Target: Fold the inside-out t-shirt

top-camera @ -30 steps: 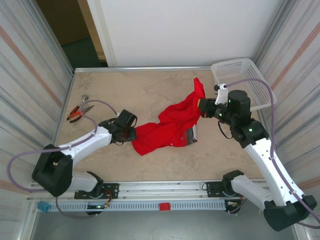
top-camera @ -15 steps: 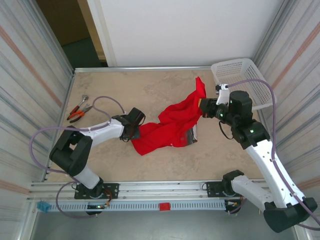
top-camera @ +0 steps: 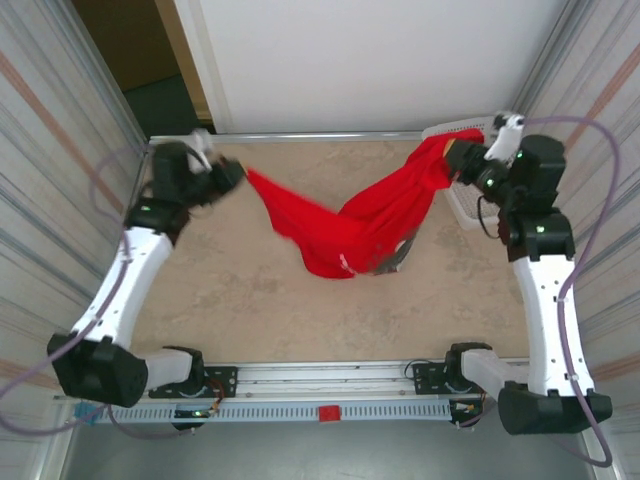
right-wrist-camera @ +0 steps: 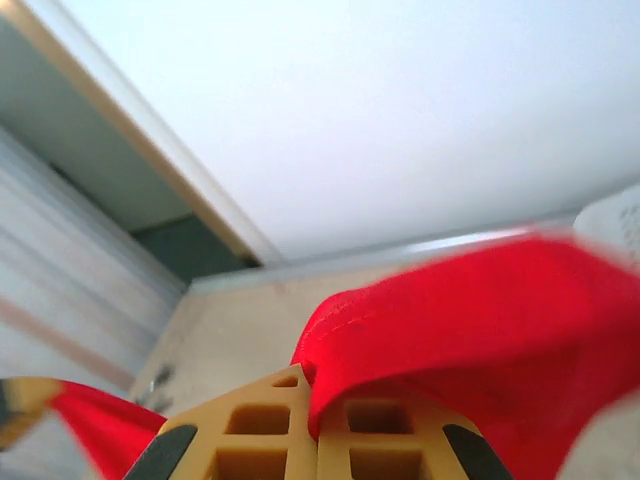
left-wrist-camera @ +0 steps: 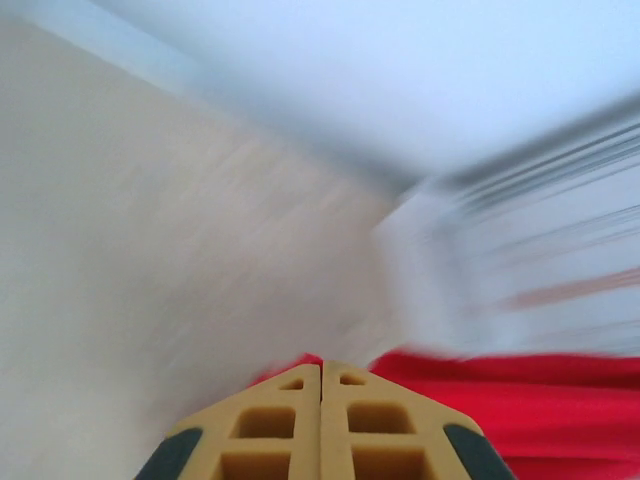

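Observation:
The cloth sags in a bunch between both grippers, so the robot's left gripper next needs to carry its end of the t-shirt [top-camera: 345, 230] up, then down toward the bare tabletop below, and let go of it while still above the table.
The inside-out t-shirt [top-camera: 345, 230] is bright red and stretched like a hammock between both grippers, sagging over the table's middle, with a pale print patch at its low right part. My left gripper [top-camera: 237, 174] is raised at the far left and shut on the t-shirt's left end. In the left wrist view its fingers [left-wrist-camera: 321, 366] are pressed together, with red cloth [left-wrist-camera: 540, 400] just past the tips. My right gripper [top-camera: 457, 152] is raised at the far right, shut on the other end. A red hem [right-wrist-camera: 470, 320] is pinched between its closed fingertips [right-wrist-camera: 312, 382].
A white mesh basket [top-camera: 464, 205] stands at the far right corner, partly behind the right arm. The beige table [top-camera: 230, 290] is walled by striped panels left and right and a white wall behind. A rail runs along the near edge.
The left gripper shut on the shirt's left end and swung up to the far left. The right gripper rose toward the basket. The shirt went from hanging by its right end, the rest on the table, to a sagging hanging span.

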Action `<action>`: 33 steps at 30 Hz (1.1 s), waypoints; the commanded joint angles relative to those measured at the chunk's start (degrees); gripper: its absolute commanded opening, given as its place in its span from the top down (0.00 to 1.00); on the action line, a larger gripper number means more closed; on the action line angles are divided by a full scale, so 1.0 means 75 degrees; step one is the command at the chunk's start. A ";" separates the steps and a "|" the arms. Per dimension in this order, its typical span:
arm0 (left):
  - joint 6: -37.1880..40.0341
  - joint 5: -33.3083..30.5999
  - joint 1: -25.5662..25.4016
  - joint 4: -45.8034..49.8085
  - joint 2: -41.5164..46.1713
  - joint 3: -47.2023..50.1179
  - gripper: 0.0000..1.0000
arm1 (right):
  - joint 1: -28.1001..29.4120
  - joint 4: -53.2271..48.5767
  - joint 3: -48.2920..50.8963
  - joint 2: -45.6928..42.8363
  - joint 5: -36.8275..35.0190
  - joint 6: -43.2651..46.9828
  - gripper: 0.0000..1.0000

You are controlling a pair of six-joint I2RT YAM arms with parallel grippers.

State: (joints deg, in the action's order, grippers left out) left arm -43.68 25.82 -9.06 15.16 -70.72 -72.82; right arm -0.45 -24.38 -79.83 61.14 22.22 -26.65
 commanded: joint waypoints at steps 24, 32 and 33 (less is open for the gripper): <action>-0.2506 0.0760 0.1755 -0.1754 -0.0578 -0.2387 1.00 | -0.0792 0.1630 -0.0160 0.0952 0.1723 -0.2540 1.00; -0.1933 0.1198 0.1688 -0.1273 -0.1339 -0.2493 1.00 | 0.0326 0.1117 0.0426 0.1377 0.0864 -0.2541 1.00; -0.1804 0.1168 0.1575 -0.1283 -0.1086 -0.1933 1.00 | 0.0519 0.1135 0.0874 0.1169 0.0719 -0.2508 1.00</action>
State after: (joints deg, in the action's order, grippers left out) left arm -60.90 33.36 4.34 5.30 -84.38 -91.61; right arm 0.75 -15.46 -77.95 73.10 31.14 -44.80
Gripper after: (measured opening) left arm 0.045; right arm 0.042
